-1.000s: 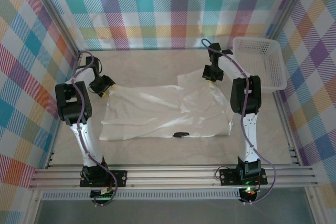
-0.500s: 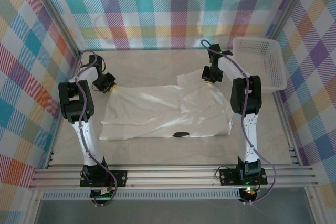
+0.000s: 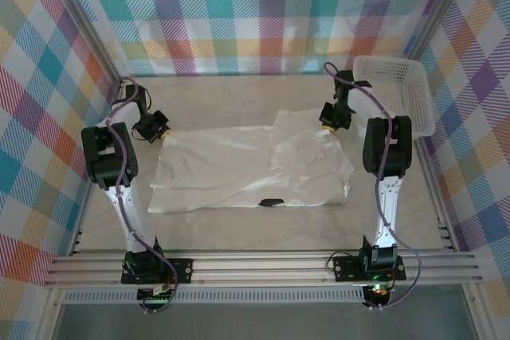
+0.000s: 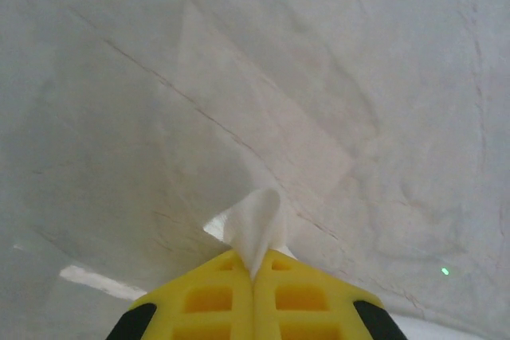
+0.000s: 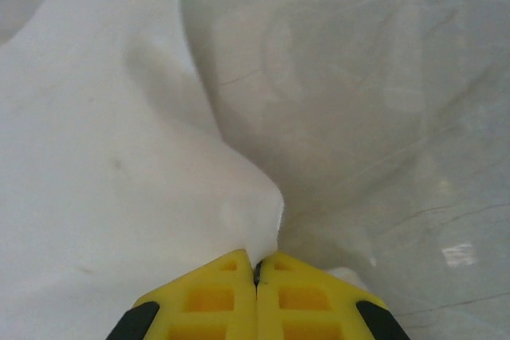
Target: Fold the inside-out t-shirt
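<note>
The shirt is folded in half lengthwise but not yet narrow, so next I need to pull my left gripper back with the pinched corner and let go of it short of this side's near corner.
The inside-out t-shirt (image 3: 247,169) lies spread across the middle of the table, white and wrinkled, with a small dark patch (image 3: 272,202) near its front hem. My left gripper (image 3: 158,128) pinches the shirt's far left corner; in the left wrist view a tuft of white cloth (image 4: 256,224) sticks out between the yellow fingers (image 4: 209,296), shut tight. At the shirt's far right corner my right gripper (image 3: 331,123) is likewise shut on the fabric (image 5: 159,165), which bunches up against its yellow fingertips (image 5: 303,296).
A white mesh basket (image 3: 396,93) stands at the back right, close to the right arm. Checked walls close in the table on the back and both sides. Bare table (image 3: 239,93) lies behind the shirt, and the metal rail (image 3: 255,264) runs along the front.
The left gripper closed on the shirt's far left corner. The right gripper moved right and toward the basket with its corner, pulling the cloth flatter and wider.
</note>
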You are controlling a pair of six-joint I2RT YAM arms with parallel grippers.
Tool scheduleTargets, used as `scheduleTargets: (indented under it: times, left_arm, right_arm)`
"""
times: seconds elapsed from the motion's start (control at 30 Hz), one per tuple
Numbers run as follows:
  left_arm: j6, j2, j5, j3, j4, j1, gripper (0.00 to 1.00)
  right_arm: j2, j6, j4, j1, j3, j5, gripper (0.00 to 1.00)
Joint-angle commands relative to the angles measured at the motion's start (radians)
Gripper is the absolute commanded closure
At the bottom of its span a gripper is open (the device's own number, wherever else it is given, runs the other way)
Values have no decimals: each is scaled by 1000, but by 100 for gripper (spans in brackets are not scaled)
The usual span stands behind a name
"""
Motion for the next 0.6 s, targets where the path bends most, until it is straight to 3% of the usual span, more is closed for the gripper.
scheduleTargets:
  times: [0.0, 0.17, 0.43, 0.57]
  left_arm:
    - [26, -120, 18, -2, -46, 5, 100]
    - [20, -269, 30, -90, -70, 16, 100]
    - [-34, -536, -55, -491, -67, 16, 100]
    - [-25, -600, -76, -579, -74, 17, 100]
  right_arm:
    - [-94, -14, -21, 4, 60, -56, 100]
    - [-204, -9, -45, -2, 39, -93, 100]
    - [-488, 95, 121, -15, -483, -72, 100]
    - [-529, 76, 83, -41, -555, -80, 100]
